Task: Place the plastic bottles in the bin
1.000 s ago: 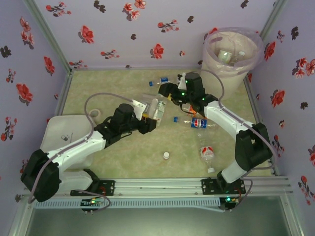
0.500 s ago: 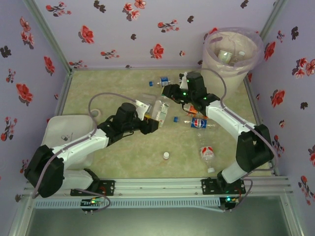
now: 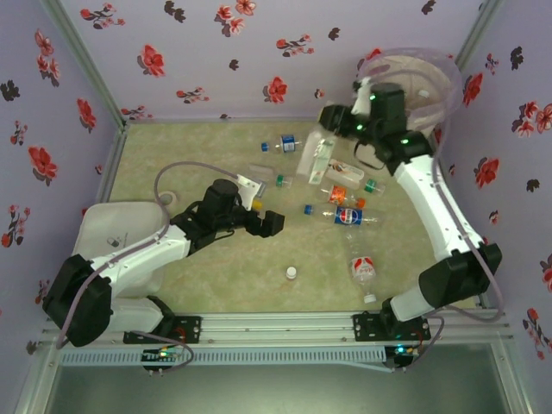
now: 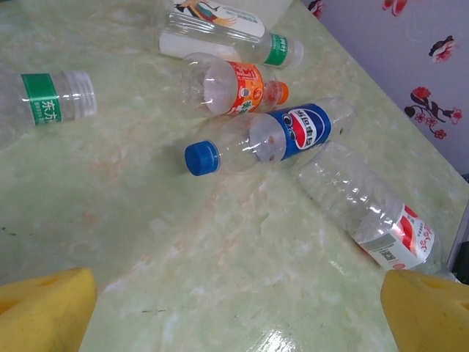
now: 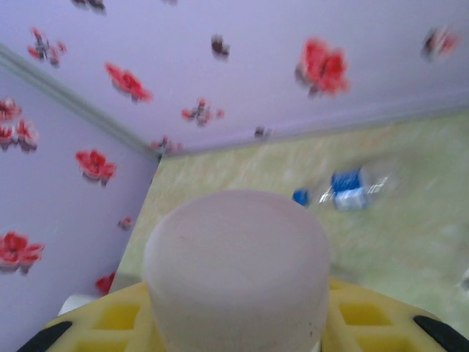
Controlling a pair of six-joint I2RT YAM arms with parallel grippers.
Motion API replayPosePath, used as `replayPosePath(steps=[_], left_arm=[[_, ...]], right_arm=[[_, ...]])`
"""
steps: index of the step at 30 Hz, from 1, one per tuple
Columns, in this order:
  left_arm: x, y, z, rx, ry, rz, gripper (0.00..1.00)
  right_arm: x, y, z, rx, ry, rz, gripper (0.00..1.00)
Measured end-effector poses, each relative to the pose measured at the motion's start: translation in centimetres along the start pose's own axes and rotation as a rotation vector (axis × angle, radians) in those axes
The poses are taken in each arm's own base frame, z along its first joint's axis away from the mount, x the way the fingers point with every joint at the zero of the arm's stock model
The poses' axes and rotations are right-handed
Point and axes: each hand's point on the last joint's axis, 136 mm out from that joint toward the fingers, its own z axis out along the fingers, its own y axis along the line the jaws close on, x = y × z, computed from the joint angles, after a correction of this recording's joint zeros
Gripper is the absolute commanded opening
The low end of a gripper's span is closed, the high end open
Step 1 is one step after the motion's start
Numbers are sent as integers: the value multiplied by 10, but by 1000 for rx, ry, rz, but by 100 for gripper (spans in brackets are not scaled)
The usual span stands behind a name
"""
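The pale bottle still hangs short of the bin, whose opening [image 3: 414, 81] is outward of my right gripper, so the gripper needs to swing outward over it next and let go.
My right gripper [image 3: 332, 131] is raised near the bin [image 3: 429, 67] and shut on a pale plastic bottle [image 3: 315, 157] that hangs above the table. In the right wrist view that bottle's [image 5: 238, 260] whitish end sits between my yellow fingers [image 5: 110, 319]. My left gripper [image 3: 269, 222] stands open and empty over the table's middle, its yellow fingertips [image 4: 44, 308] wide apart. Ahead of it lie a Pepsi bottle [image 4: 271, 136], an orange-label bottle [image 4: 234, 84], a green-label bottle [image 4: 55, 95], a green-capped bottle [image 4: 234, 33] and a crushed red-label bottle [image 4: 366, 209].
A blue-label bottle [image 3: 285, 142] lies near the back wall. A lone white cap [image 3: 291, 272] sits toward the front. A flat white box [image 3: 108, 237] lies at the left under my left arm, with a small ring [image 3: 168, 198] behind it. Flowered walls enclose the table.
My left gripper opened and let go of the pale bottle. The right gripper shut on it and rose back and right toward the bin with it.
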Motion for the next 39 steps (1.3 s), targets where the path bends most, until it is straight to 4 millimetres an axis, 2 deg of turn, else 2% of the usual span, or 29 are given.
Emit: replayPosePath(steps=[5, 8, 11, 13, 16, 19, 22, 26, 29, 37, 39], left_arm=[[5, 5, 2, -18, 17, -7, 100], [6, 8, 2, -33, 21, -10, 100], [6, 11, 2, -56, 21, -17, 100], [7, 15, 1, -79, 28, -25, 100], [10, 21, 0, -114, 40, -45, 100], [13, 25, 0, -135, 49, -55, 100], [16, 28, -1, -150, 57, -67, 100], [18, 30, -2, -165, 66, -78, 100], [19, 32, -2, -176, 70, -80, 100], [20, 33, -2, -177, 70, -80, 100], [20, 33, -2, -177, 70, -80, 100]], right_arm=[[-81, -5, -60, 117, -227, -150, 0], [-122, -13, -92, 220, -359, -232, 0], [-162, -26, -113, 323, -475, -286, 0], [-186, -38, -116, 367, -523, -298, 0], [-218, -69, -109, 441, -571, -298, 0], [-232, -110, -90, 514, -561, -279, 0], [-234, -150, -65, 568, -516, -255, 0], [-215, -193, -32, 612, -411, -214, 0], [-197, -212, -15, 629, -333, -188, 0], [-155, -247, 23, 609, -167, -115, 0], [-140, -258, 35, 605, -119, -89, 11]])
